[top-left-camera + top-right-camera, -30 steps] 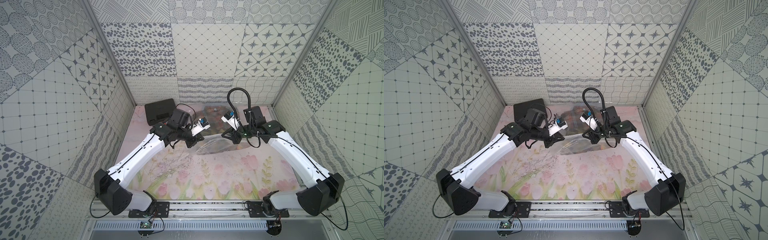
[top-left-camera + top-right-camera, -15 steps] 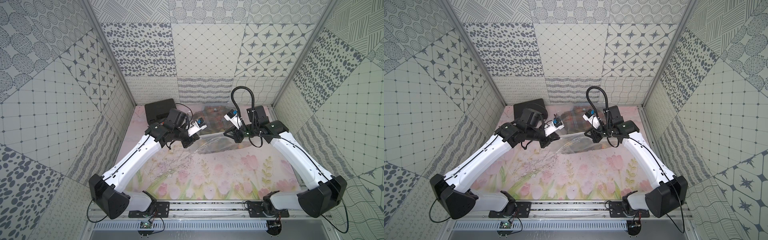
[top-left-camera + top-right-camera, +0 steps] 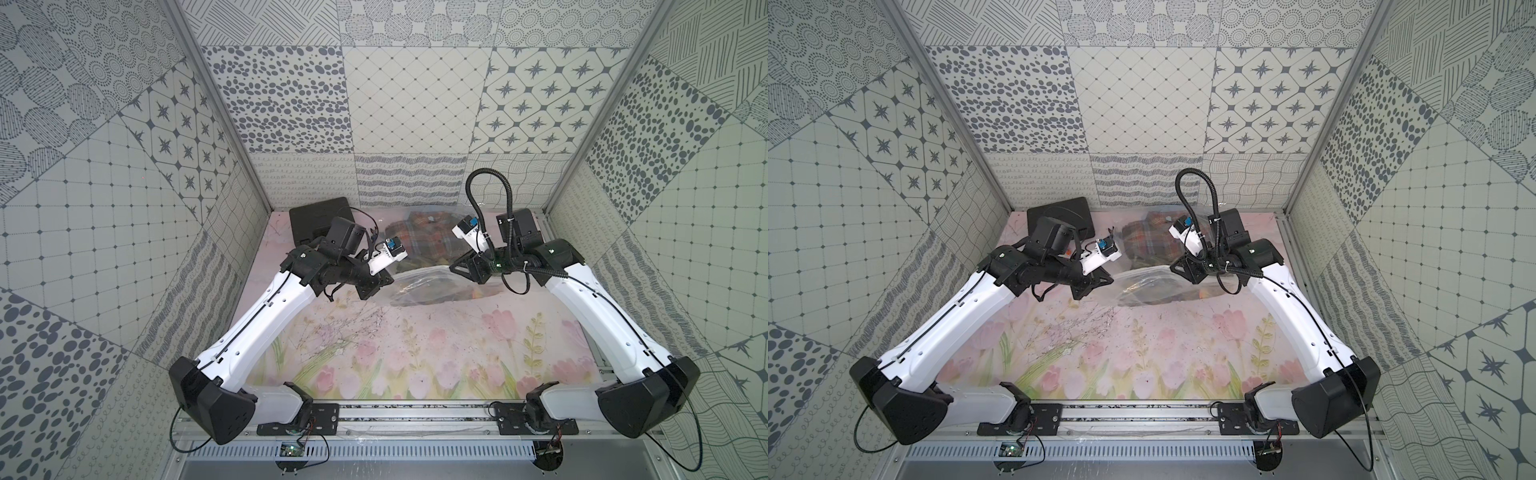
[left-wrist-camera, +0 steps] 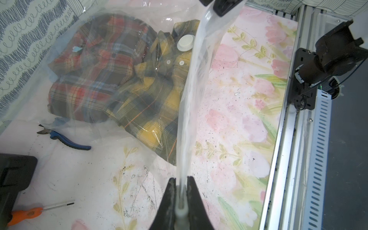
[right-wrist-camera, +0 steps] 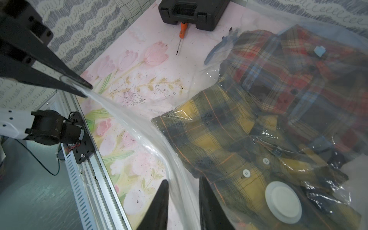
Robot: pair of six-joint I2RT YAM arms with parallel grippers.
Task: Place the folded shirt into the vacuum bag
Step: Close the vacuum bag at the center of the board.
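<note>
Both shirts are inside the bag, so next my left gripper should pull the bag's raised edge back and down toward the bare tabletop on the bar's side and let it go.
The clear vacuum bag lies at the back of the table, its white valve cap on top. Inside it lie a yellow plaid folded shirt near the mouth and a red plaid shirt deeper in. My left gripper is shut on the bag's edge, which stretches as a taut strip toward the right gripper. That gripper's jaws stand apart, and the plastic edge runs loosely between them. In both top views the two grippers flank the bag's near edge.
A black tool case stands at the back left, an orange screwdriver in front of it. Blue-handled cutting pliers lie beside the bag. An aluminium rail runs along the table's front edge.
The right gripper's jaws have parted, loosening their hold on the bag's edge. The left arm has drawn slightly to the left, still pinching the plastic.
</note>
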